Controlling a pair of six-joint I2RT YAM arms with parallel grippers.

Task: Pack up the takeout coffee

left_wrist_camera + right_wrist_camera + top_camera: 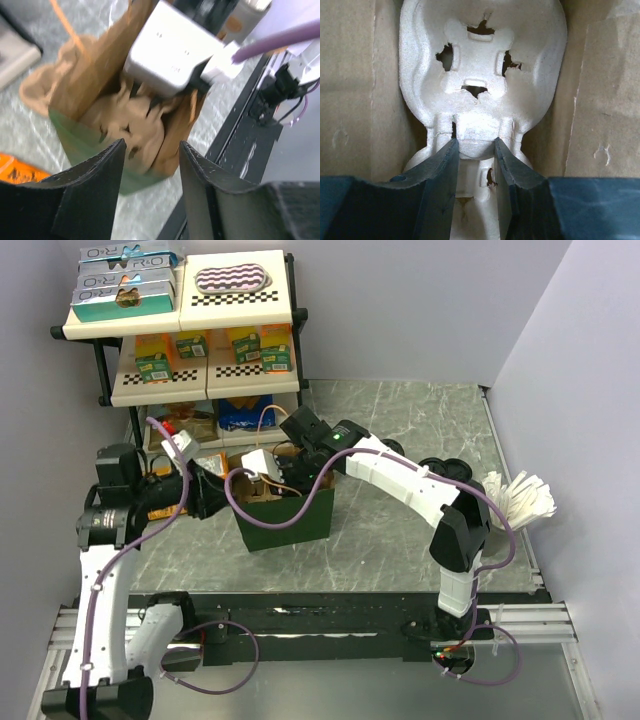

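I will lower my right gripper deeper into the open green paper bag (pixel 290 520) and let go of the carrier there, since the brown inside of the bag is below it.
The green paper bag (pixel 290 520) with a brown inside stands open in the middle of the table. My right gripper (pixel 275 475) reaches down into it. In the right wrist view the right gripper (pixel 475 150) is shut on the middle ridge of the pale moulded-pulp cup carrier (pixel 480 65), which lies between the bag's brown walls. My left gripper (pixel 222 495) is open and empty just left of the bag's rim. In the left wrist view the left gripper (pixel 151 147) is short of the bag (pixel 85 145), with the carrier (pixel 135 125) inside it. The small green coffee cup is out of view.
A black shelf rack (pixel 180 330) with boxes of snacks stands at the back left, close behind the bag. A white fanned bundle (pixel 520 498) and dark round items (pixel 445 470) lie at the right. The table's black front rail (pixel 330 615) runs below the bag.
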